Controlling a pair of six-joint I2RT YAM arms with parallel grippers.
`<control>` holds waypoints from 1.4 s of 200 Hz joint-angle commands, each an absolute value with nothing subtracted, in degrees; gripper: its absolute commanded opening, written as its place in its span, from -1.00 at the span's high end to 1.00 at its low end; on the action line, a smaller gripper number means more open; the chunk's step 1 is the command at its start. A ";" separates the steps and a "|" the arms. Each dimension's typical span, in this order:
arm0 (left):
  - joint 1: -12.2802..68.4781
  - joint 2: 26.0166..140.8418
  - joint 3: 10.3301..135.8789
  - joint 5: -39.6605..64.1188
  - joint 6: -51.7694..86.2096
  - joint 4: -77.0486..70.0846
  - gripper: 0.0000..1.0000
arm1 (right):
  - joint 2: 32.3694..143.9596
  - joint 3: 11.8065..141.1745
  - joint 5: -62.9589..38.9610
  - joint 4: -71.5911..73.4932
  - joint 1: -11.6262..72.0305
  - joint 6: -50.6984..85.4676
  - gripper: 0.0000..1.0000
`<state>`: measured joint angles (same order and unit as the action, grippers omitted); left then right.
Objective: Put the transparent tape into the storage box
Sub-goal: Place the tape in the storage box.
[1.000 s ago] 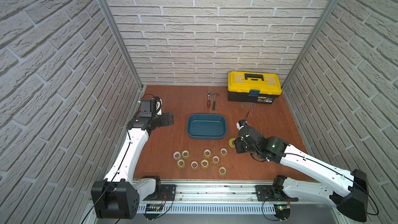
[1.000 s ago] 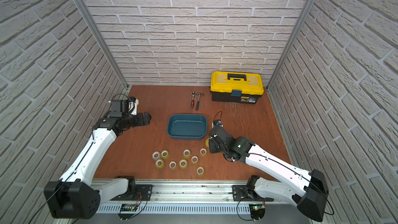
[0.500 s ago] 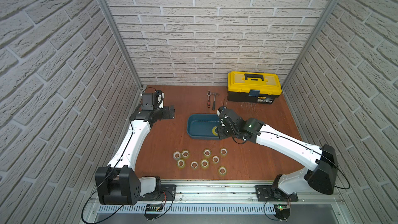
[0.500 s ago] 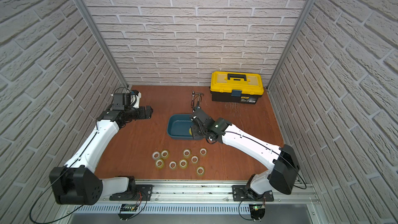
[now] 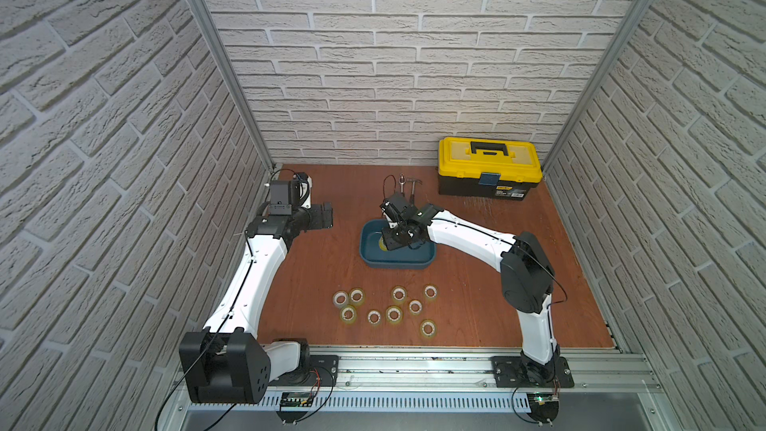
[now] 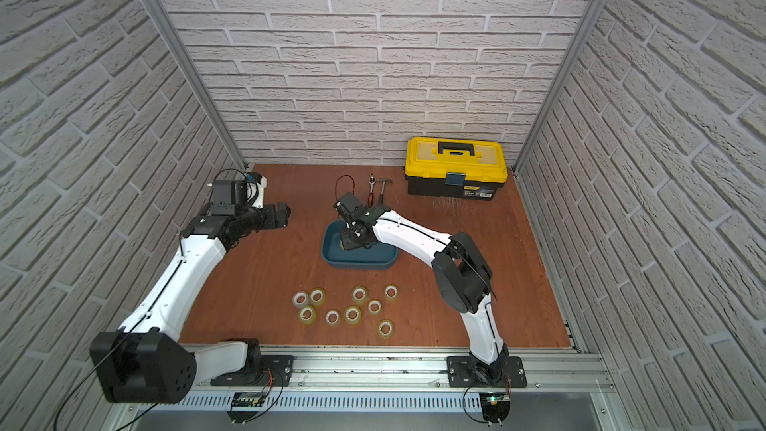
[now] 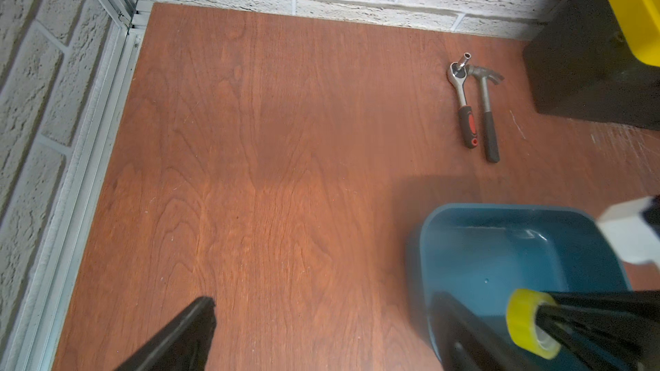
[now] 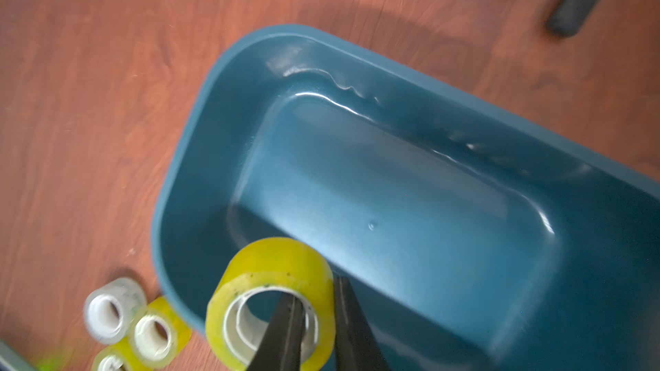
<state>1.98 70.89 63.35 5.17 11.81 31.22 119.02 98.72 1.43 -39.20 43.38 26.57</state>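
Note:
My right gripper lowers the transparent tape (image 8: 275, 265) down inside the storage box's sides next and opens its fingers to release it, as the box's empty bottom lies below the gripper.
The storage box (image 5: 397, 265) (image 6: 358, 264) is a shallow teal tub in the middle of the table, with nothing lying on its floor (image 8: 393, 187). My right gripper (image 8: 316, 290) (image 5: 391, 242) hangs over its left end, shut on a yellowish roll of transparent tape (image 8: 275, 265) (image 7: 519, 319). One finger is through the roll's core and the other is outside its wall. Several more tape rolls (image 5: 393, 314) (image 6: 352, 313) lie in a loose group nearer the front. My left gripper (image 7: 323, 299) (image 5: 325, 215) is open and holds nothing, above bare wood left of the box.
A yellow-lidded black toolbox (image 5: 489, 167) stands at the back right. A ratchet wrench (image 7: 464, 108) and a hammer (image 7: 487, 119) lie side by side behind the box. Brick walls enclose the table on three sides.
My right arm has carried the tape roll from the front right of the table back and left to over the storage box. My left arm has barely moved.

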 commanded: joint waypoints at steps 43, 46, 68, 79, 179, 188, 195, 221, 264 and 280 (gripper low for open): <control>1.46 69.77 63.09 4.93 12.31 28.73 -0.96 | 130.01 110.56 -0.33 -39.93 42.30 26.99 0.94; 1.49 69.73 63.09 5.00 12.31 28.74 -0.97 | 130.45 111.05 -0.01 -40.21 42.28 26.98 0.93; 1.37 69.69 62.96 5.12 12.31 28.57 -0.97 | 133.81 115.16 1.35 -42.53 42.19 26.98 0.83; 1.32 69.74 62.86 5.20 12.31 28.48 -0.97 | 134.91 116.71 2.02 -43.28 42.15 27.07 0.75; 1.41 69.78 62.36 6.49 12.32 27.79 -0.96 | 127.42 114.34 0.11 -39.83 42.01 26.93 0.20; 1.41 69.69 62.25 6.79 12.30 27.61 -0.97 | 125.12 112.71 -0.65 -38.87 42.17 26.63 0.21; 1.56 69.46 62.08 6.99 12.17 27.30 -0.97 | 123.18 111.16 -1.11 -37.99 42.11 26.46 0.22; 2.73 68.17 61.03 6.97 11.32 26.25 -0.97 | 114.88 104.11 -1.28 -34.60 42.18 25.45 0.24; 7.48 66.18 59.74 4.19 8.66 25.99 -0.97 | 99.76 90.22 1.53 -31.68 42.28 23.66 0.24; 9.27 65.89 59.50 1.92 7.84 26.49 -0.97 | 93.88 84.17 2.87 -30.94 42.28 23.87 0.24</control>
